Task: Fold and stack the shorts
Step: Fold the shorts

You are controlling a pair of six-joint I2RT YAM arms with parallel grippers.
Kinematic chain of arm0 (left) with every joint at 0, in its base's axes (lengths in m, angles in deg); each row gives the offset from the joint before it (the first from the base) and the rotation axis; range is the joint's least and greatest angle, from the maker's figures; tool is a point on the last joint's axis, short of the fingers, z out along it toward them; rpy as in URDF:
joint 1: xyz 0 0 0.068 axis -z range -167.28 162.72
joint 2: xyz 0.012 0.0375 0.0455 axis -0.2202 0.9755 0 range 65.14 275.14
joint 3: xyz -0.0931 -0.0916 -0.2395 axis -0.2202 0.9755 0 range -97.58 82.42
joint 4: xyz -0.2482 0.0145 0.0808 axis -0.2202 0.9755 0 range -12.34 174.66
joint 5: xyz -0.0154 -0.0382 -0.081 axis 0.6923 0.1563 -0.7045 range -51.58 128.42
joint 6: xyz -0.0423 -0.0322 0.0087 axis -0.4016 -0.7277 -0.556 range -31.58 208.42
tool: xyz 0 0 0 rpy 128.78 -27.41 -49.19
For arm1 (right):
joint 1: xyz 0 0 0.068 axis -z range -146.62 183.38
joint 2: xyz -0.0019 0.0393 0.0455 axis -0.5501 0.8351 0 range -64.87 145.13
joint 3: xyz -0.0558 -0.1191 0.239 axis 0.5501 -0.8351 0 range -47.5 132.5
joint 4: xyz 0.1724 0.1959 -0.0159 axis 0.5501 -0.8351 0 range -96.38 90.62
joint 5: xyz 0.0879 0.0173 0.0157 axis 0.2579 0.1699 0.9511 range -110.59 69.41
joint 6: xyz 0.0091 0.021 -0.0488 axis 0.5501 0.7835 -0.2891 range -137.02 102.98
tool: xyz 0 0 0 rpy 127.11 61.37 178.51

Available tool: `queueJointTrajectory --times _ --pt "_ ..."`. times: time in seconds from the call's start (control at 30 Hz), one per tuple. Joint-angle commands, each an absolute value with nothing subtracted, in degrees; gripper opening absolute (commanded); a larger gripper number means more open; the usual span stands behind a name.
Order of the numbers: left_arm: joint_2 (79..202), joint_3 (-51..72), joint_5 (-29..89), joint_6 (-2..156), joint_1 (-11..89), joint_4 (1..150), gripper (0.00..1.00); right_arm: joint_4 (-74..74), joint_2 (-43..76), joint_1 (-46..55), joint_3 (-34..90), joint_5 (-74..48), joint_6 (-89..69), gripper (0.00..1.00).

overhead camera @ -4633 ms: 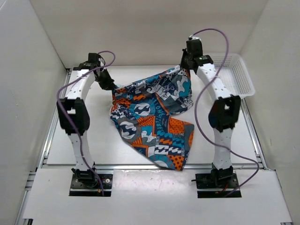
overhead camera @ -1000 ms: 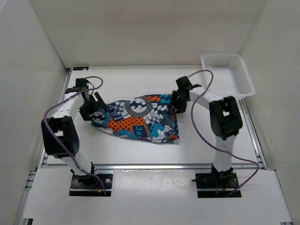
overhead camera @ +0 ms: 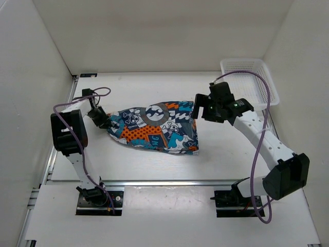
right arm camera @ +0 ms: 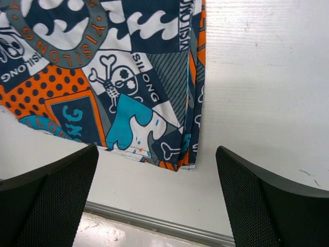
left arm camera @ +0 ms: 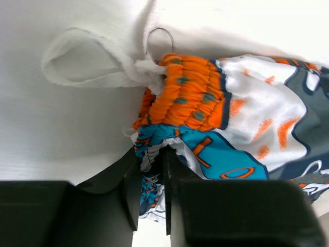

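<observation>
I need to pull the shorts' bunched fold in my left gripper to the left in the top view next, onto the bare, clear table, and release it there.
The shorts (overhead camera: pixel 154 128) lie folded on the white table (overhead camera: pixel 226 154), waistband to the left and hems to the right. My left gripper (overhead camera: pixel 101 120) sits low at the waistband end. In the left wrist view its jaws (left arm camera: pixel 150 190) are pinched on a bunched fold of the shorts (left arm camera: pixel 226 118), and a white drawstring loop (left arm camera: pixel 77 62) trails onto the table. My right gripper (overhead camera: pixel 198 109) hovers above the hem end, wide open and holding nothing. In the right wrist view, the shorts' hem corner (right arm camera: pixel 177 159) lies between and beyond its spread fingers (right arm camera: pixel 46 206).
A white mesh basket (overhead camera: pixel 249 80) stands at the back right corner. White walls enclose the table on three sides. A metal rail (right arm camera: pixel 154 222) runs along the table's near edge.
The shorts, earlier held up between both grippers, now lie folded. In the last second the left jaws closed on the waistband, and the right gripper opened fully and rose off the hem end.
</observation>
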State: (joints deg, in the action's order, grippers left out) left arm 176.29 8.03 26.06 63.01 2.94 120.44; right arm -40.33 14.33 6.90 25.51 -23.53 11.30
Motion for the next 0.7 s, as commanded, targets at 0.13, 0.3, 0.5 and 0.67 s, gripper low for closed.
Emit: queueJointTrajectory --times 0.13,0.3,0.5,0.67 --pt "178.3 5.2 27.7 61.4 6.0 119.0 0.1 -41.5 10.0 7.0 25.0 -25.2 10.6 1.0" --pt "172.1 3.5 36.1 60.3 6.0 121.9 0.1 -42.5 9.4 7.0 25.0 -25.2 10.1 1.0" --pt "162.4 -3.5 55.0 60.8 7.4 134.4 0.1 -42.5 8.3 7.0 25.0 -25.7 10.1 1.0" --pt "159.7 -7.7 65.9 62.0 10.9 141.2 0.1 -42.5 8.9 7.0 24.5 -25.2 9.5 1.0"
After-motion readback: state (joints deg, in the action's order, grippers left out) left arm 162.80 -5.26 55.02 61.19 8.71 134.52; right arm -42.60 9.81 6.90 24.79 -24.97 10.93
